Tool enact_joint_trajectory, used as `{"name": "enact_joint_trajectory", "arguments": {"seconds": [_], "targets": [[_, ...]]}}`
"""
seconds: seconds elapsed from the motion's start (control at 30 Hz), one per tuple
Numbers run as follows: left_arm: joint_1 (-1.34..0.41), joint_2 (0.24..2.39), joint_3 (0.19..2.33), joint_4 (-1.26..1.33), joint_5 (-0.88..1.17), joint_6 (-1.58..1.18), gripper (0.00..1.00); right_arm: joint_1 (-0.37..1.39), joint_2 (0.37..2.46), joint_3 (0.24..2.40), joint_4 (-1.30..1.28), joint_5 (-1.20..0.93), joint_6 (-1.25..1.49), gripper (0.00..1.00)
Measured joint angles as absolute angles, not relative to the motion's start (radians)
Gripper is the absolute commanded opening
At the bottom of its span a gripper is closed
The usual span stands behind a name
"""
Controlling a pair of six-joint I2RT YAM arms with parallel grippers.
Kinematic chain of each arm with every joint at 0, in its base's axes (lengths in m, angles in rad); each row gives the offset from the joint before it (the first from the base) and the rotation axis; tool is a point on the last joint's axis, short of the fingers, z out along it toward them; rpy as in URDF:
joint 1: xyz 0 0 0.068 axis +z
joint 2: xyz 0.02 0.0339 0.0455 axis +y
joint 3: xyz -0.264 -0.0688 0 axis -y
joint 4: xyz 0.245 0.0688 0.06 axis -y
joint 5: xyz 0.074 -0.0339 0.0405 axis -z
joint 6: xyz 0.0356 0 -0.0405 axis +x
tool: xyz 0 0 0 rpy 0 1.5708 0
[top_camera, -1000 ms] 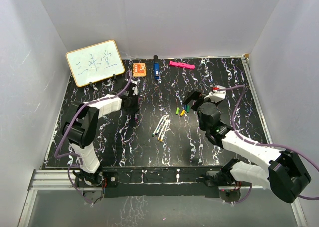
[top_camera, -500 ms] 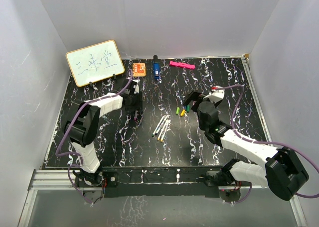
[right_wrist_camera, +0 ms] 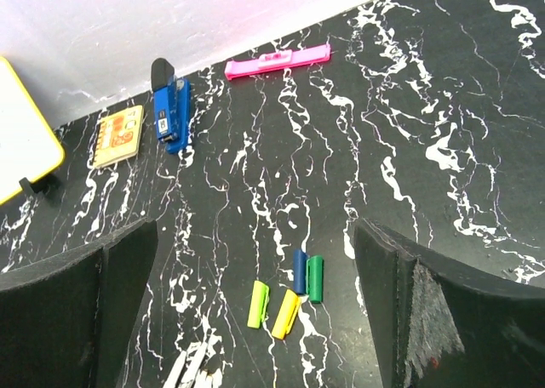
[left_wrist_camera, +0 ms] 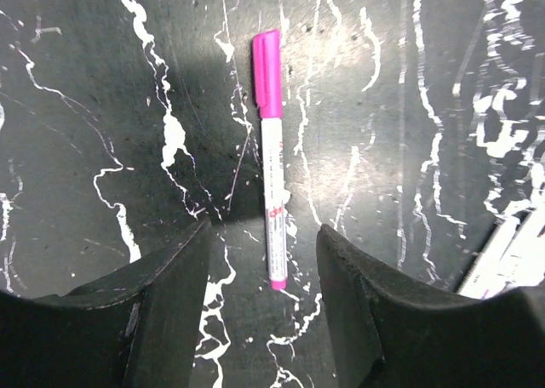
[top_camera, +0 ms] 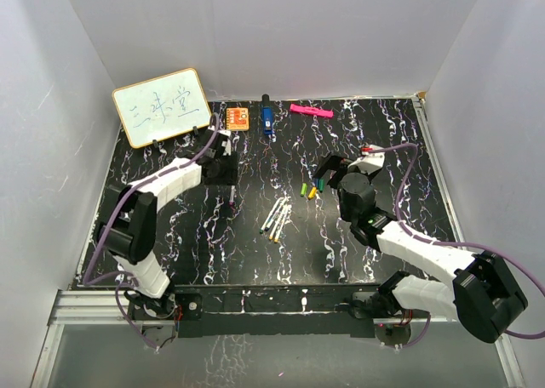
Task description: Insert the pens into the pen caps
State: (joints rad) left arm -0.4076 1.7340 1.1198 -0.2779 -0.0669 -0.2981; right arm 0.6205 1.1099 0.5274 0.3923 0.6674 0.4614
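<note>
My left gripper needs to go to the right in the top view next and come down onto the nearest uncapped pen's body point(top_camera: 269, 219) point(left_wrist_camera: 488, 259), because the pen beneath already has its magenta cap on.
A pen with a white barrel and a magenta cap on it point(left_wrist_camera: 271, 158) lies on the black marbled table, its end between my left gripper's open fingers point(left_wrist_camera: 264, 235). In the top view this pen point(top_camera: 231, 195) lies just near of the left gripper point(top_camera: 223, 172). Several uncapped pens point(top_camera: 277, 218) lie mid-table; their ends show in the left wrist view point(left_wrist_camera: 502, 256). Loose pen caps lie below my open, empty right gripper point(right_wrist_camera: 255, 235): blue point(right_wrist_camera: 299, 271), green point(right_wrist_camera: 316, 278), lime point(right_wrist_camera: 258, 304) and yellow point(right_wrist_camera: 285, 313). In the top view the caps point(top_camera: 311, 190) lie left of the right gripper point(top_camera: 328, 172).
A whiteboard point(top_camera: 162, 106) stands at the far left. An orange card point(top_camera: 238, 117), a dark blue chunky object point(top_camera: 267, 120) and a pink bar point(top_camera: 310, 111) lie along the far edge. White walls close in the table on three sides.
My left gripper has risen above the magenta-capped pen, which stays on the table. The right gripper has hardly moved.
</note>
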Motion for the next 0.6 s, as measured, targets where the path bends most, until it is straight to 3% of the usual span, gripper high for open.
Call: {"name": "enact_joint_trajectory", "arguments": {"seconds": [0.23,0.6], "targets": [[-0.423,1.619,1.101,-0.241,0.012,-0.287,0.50,0.601,1.110,0.527,0.395,0.708,0.476,0.98],[-0.626,1.685,1.100,-0.247,0.093,-0.220,0.51,0.550,1.111,0.527,0.302,0.735,0.538,0.89]]}}
